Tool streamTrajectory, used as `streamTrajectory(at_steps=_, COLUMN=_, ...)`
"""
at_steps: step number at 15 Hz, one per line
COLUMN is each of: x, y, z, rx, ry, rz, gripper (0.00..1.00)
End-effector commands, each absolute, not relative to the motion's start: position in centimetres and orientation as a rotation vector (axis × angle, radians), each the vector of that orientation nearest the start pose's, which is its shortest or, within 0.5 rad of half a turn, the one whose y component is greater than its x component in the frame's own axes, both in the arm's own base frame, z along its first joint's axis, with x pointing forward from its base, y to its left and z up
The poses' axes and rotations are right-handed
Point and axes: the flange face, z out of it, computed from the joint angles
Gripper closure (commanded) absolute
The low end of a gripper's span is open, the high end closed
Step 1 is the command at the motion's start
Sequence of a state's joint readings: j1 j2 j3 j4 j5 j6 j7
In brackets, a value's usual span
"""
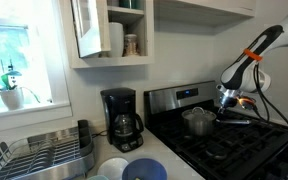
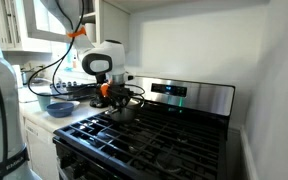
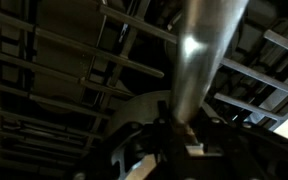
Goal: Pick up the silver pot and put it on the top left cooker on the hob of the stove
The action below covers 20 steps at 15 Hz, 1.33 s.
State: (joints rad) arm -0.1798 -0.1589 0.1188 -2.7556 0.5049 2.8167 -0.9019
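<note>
The robot's gripper will next move the pot outward toward the steel back panel, over the hob's far corner grate, and let go of the pot's handle, because there is a gap before the panel.
The silver pot is at the back left of the black hob, near the stove's steel back panel. Its long handle points toward my gripper, which reaches down over it. In the wrist view the shiny handle runs straight into my gripper, whose fingers are closed on it above the grates. In an exterior view the pot sits just under my gripper at the hob's far corner. I cannot tell whether the pot rests on the grate or hangs just above it.
A black coffee maker with its glass carafe stands on the counter beside the stove. A wire dish rack is further along, and a blue bowl and a white dish sit near the counter's front. Cabinets hang overhead.
</note>
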Motion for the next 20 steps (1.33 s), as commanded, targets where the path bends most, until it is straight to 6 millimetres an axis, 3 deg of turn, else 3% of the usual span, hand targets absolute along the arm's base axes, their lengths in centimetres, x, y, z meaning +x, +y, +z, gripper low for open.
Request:
streamTrajectory(at_steps=1, x=41.6, y=-3.7, z=29.9, rx=-3.000, ry=-0.597, rz=-0.528, gripper=0.94)
streamTrajectory(at_steps=10, x=43.4, y=-1.9, z=29.4, rx=-3.052, ry=-0.609, rz=-0.612, gripper=0.94)
streamTrajectory(at_steps=20, x=45.8, y=-2.0, z=29.2, rx=-3.089, ry=-0.528, rz=-0.571, gripper=0.94)
